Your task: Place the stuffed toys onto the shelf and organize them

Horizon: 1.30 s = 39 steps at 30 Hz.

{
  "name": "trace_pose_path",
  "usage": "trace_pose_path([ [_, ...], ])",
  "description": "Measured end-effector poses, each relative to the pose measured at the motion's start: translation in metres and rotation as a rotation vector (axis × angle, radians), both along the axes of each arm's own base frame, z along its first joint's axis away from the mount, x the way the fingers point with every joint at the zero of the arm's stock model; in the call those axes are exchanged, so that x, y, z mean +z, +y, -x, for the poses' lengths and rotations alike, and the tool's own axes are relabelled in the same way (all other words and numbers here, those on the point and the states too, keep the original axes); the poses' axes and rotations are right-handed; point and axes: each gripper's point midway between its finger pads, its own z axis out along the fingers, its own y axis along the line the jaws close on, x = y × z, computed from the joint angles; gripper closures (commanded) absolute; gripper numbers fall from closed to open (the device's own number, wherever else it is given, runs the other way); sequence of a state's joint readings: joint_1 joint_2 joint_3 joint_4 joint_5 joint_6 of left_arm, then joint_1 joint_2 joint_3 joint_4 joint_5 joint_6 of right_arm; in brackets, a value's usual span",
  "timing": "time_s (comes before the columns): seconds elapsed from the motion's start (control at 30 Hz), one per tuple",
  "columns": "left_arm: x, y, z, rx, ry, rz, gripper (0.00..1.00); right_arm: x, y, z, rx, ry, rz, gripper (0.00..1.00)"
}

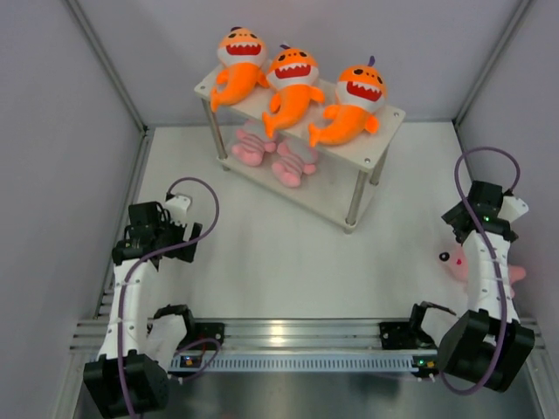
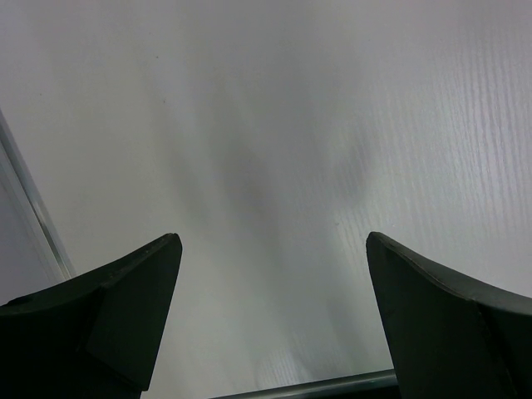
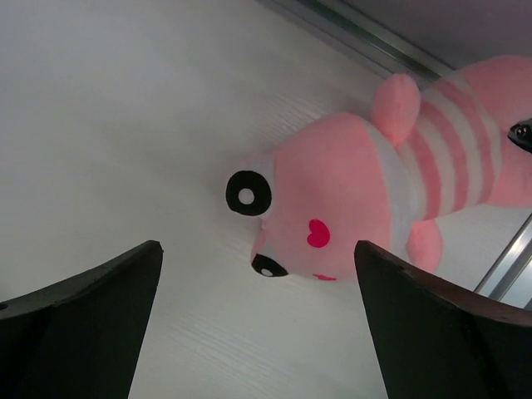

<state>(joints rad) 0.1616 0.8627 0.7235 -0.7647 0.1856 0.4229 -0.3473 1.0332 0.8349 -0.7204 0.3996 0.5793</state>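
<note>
My right gripper needs to go down and over toward the pink plush's striped body, then close on its head, which is off-center below my open fingers.
Three orange shark plushes (image 1: 293, 87) lie in a row on the top tier of the white shelf (image 1: 389, 122). Two pink striped plushes (image 1: 272, 157) lie on its lower tier. A third pink striped plush (image 1: 457, 259) lies on the table at the right, partly hidden behind my right arm; in the right wrist view it (image 3: 366, 199) lies just ahead of the open jaws. My right gripper (image 3: 258, 324) is open and empty above the table, near the plush's face. My left gripper (image 2: 274, 316) is open and empty over bare table at the left (image 1: 166, 223).
Grey walls enclose the table on the left, right and back. A metal rail (image 1: 297, 332) runs along the near edge by the arm bases. A wall rail (image 3: 366, 33) runs just behind the pink plush.
</note>
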Motion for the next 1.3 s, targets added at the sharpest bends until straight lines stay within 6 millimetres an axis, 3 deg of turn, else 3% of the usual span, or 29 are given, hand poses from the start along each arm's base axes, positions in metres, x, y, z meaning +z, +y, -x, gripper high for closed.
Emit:
trace_pose_path([
  [0.3, -0.003, -0.002, 0.000, -0.011, 0.012, 0.002, 0.01, -0.046, -0.020, 0.018, -0.140, 0.083, -0.016, 0.00],
  [0.4, -0.003, -0.002, 0.000, -0.011, 0.013, 0.001, 0.01, -0.058, -0.022, 0.016, -0.136, 0.106, -0.024, 0.19],
  [0.43, -0.003, -0.002, 0.000, -0.011, 0.013, 0.000, 0.01, -0.061, -0.023, 0.015, -0.131, 0.107, -0.027, 0.38],
  [0.5, -0.003, -0.002, 0.000, -0.010, 0.013, 0.000, 0.01, -0.067, -0.022, 0.011, -0.114, 0.105, -0.039, 0.58],
  [0.53, -0.003, -0.002, 0.000, -0.011, 0.014, 0.000, 0.01, -0.069, -0.023, 0.010, -0.107, 0.101, -0.042, 0.75],
  [0.6, -0.003, -0.003, 0.001, -0.013, 0.017, 0.003, 0.01, -0.071, -0.024, 0.006, -0.096, 0.073, -0.047, 0.96],
  [0.63, -0.003, -0.004, 0.001, -0.017, 0.020, 0.004, 0.01, -0.070, -0.024, 0.003, -0.089, 0.056, -0.049, 1.00],
  [0.8, 0.014, -0.013, 0.001, -0.074, 0.003, 0.032, 0.04, -0.051, -0.010, -0.012, -0.004, -0.059, -0.092, 1.00],
  [0.87, 0.027, -0.019, -0.002, -0.112, -0.022, 0.048, 0.04, -0.034, -0.001, -0.018, 0.038, -0.122, -0.110, 1.00],
  [0.97, 0.044, -0.025, -0.006, -0.151, -0.060, 0.067, 0.04, 0.010, 0.006, -0.028, 0.093, -0.227, -0.098, 1.00],
  [1.17, 0.067, -0.034, -0.006, -0.194, -0.094, 0.093, 0.02, 0.153, 0.021, -0.041, 0.221, -0.530, 0.030, 1.00],
  [1.3, 0.089, -0.037, -0.009, -0.207, -0.135, 0.100, 0.01, 0.242, 0.058, -0.044, 0.369, -0.668, 0.082, 1.00],
])
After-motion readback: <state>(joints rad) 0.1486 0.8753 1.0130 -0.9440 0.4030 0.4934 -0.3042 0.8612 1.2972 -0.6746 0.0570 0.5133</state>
